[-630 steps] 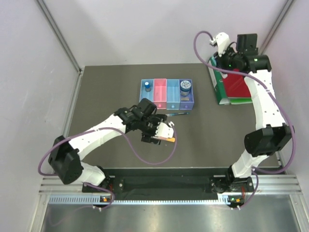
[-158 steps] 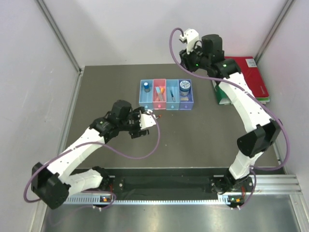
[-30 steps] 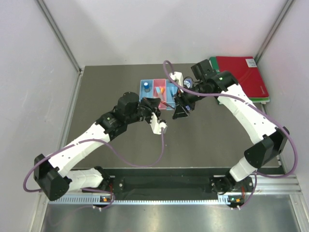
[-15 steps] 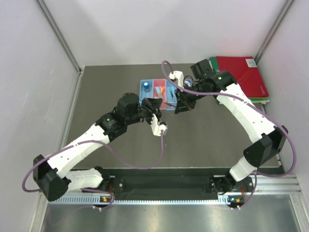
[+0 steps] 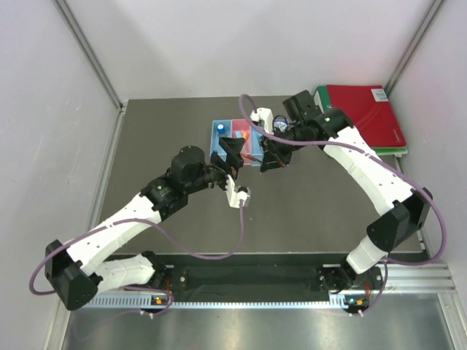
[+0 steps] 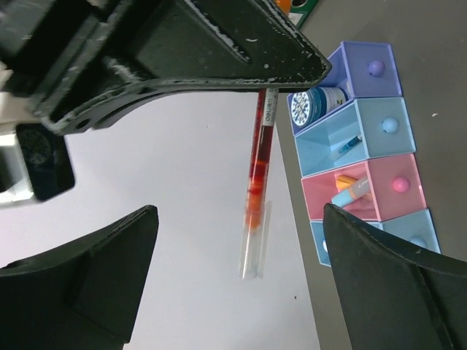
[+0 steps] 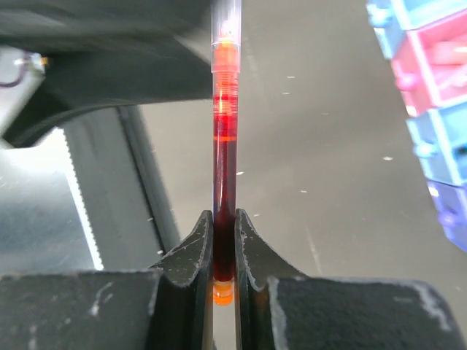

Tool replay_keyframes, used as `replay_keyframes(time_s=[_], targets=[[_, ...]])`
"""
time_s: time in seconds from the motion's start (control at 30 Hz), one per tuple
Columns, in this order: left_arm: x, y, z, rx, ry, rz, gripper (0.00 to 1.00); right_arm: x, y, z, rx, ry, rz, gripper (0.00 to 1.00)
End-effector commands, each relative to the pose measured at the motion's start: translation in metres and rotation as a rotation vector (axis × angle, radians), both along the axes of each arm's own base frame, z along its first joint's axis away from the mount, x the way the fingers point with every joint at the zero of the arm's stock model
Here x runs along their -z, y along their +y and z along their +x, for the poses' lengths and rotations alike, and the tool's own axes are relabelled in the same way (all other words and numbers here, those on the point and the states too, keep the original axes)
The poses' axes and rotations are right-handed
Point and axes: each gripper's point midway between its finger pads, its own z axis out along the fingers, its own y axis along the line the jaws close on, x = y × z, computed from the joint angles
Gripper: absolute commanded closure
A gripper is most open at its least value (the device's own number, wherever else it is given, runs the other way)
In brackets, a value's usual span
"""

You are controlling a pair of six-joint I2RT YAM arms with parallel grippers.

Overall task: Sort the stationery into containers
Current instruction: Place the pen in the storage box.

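Observation:
I need to turn my right gripper and move it outward next, then lower it to let go of the pen, because the dark pen's light blue bin (image 7: 454, 146) is outward and below it.
My right gripper (image 7: 223, 216) is shut on a thin red pen (image 7: 224, 146) and holds it in the air in front of the bins. In the left wrist view the pen (image 6: 259, 164) hangs from the right gripper's fingers (image 6: 219, 51), its clear cap between my left gripper's (image 6: 239, 219) wide-open, empty fingers. The row of four joined bins (image 6: 398, 182) holds a blue jar (image 6: 316, 104) in the purple one, a dark pen (image 6: 347, 144) in a light blue one, and pink-orange and light blue bars (image 6: 349, 188) in the pink one. From above both grippers (image 5: 233, 149) (image 5: 267, 158) meet just before the bins (image 5: 219, 140).
A red binder (image 5: 365, 117) on a green one lies at the back right of the dark table (image 5: 160, 131). White walls stand close on both sides. The arms' cables loop over the table's middle.
My left gripper has risen and moved slightly away from the bins and the pen. My right gripper has moved empty toward my left one and taken the pen from it.

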Motion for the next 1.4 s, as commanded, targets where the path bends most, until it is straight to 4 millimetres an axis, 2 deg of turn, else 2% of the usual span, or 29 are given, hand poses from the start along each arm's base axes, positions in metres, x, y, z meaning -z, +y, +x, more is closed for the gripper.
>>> replay_keyframes(time_s=[0.0,0.07,0.13,0.17,0.2,0.27,0.3,0.33,0.4,0.47,0.5,0.53,0.7,0.9,1.13,1.37], targets=[[-0.033,0.015,-0.007,-0.048,-0.050,-0.110,0.01,-0.002,-0.002,0.025,0.090,-0.104,-0.028,1.00],[-0.037,0.025,-0.014,-0.064,-0.056,-0.116,0.01,0.000,-0.005,0.046,0.163,-0.157,-0.060,1.00],[-0.027,0.036,-0.018,-0.092,-0.032,-0.099,0.01,0.005,-0.008,0.068,0.248,-0.175,-0.079,1.00],[-0.032,0.042,-0.024,-0.099,-0.040,-0.112,0.01,0.006,-0.011,0.078,0.286,-0.188,-0.094,1.00],[-0.023,0.047,-0.026,-0.113,-0.017,-0.098,0.01,0.011,-0.012,0.089,0.324,-0.173,-0.097,1.00],[-0.024,0.061,-0.031,-0.150,-0.021,-0.102,0.01,0.012,-0.015,0.107,0.386,-0.180,-0.099,1.00],[-0.018,0.065,-0.031,-0.167,-0.010,-0.095,0.01,0.021,-0.014,0.118,0.419,-0.159,-0.103,1.00],[-0.015,0.071,-0.031,-0.195,-0.003,-0.087,0.01,0.018,-0.013,0.127,0.440,-0.162,-0.094,1.00],[-0.017,0.080,-0.034,-0.219,-0.006,-0.099,0.01,0.031,-0.011,0.144,0.503,-0.127,-0.096,1.00],[-0.016,0.088,-0.035,-0.246,-0.003,-0.098,0.01,0.031,-0.012,0.160,0.548,-0.114,-0.080,1.00],[-0.015,0.090,-0.036,-0.258,0.000,-0.097,0.01,0.042,-0.008,0.170,0.589,-0.078,-0.077,1.00],[-0.015,0.092,-0.036,-0.264,0.000,-0.097,0.01,0.038,-0.007,0.178,0.607,-0.082,-0.062,1.00],[-0.015,0.105,-0.032,-0.331,-0.009,-0.091,0.01,0.059,-0.001,0.207,0.701,-0.001,-0.028,1.00],[-0.016,0.106,-0.030,-0.340,-0.016,-0.089,0.01,0.084,-0.004,0.214,0.749,0.048,-0.051,1.00],[-0.021,0.103,-0.026,-0.345,-0.026,-0.109,0.01,0.118,-0.022,0.208,0.784,0.124,-0.106,1.00],[-0.020,0.101,-0.024,-0.348,-0.025,-0.108,0.01,0.138,-0.030,0.210,0.791,0.156,-0.134,1.00]])
